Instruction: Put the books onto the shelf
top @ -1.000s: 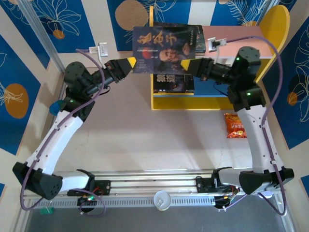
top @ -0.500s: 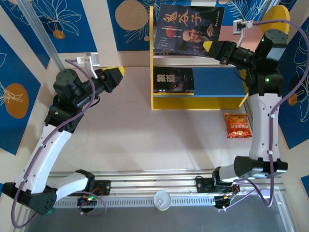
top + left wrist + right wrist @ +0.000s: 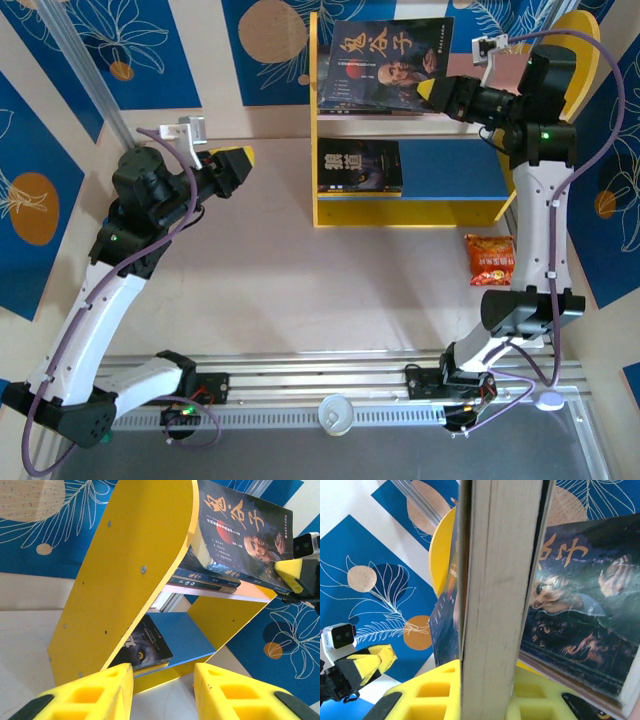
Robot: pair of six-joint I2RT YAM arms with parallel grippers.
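Observation:
The stacked books lie below, so the right gripper next needs to move down, ease toward the yellow side nearest the left gripper, and let go of the dark book onto them.
My right gripper (image 3: 432,93) is shut on the right edge of a dark book with a bearded man (image 3: 385,60), holding it over the pink upper board of the shelf (image 3: 400,212). In the right wrist view the book's page edge (image 3: 500,595) stands clamped between the yellow pads (image 3: 435,695), with another bearded-man cover (image 3: 585,610) behind it. More books (image 3: 205,577) lie stacked on the upper board under the held book (image 3: 245,525). A wolf-face book (image 3: 360,167) lies on the blue lower board. My left gripper (image 3: 240,160) is open and empty, left of the shelf's yellow side (image 3: 135,565).
An orange snack packet (image 3: 490,260) lies on the table in front of the shelf's right end. A white cup (image 3: 335,413) sits on the rail between the arm bases. Blue patterned walls stand close behind and beside the shelf.
The left gripper let go of the bearded-man book and drew back to the left. The right arm carried the book back over the shelf's upper board.

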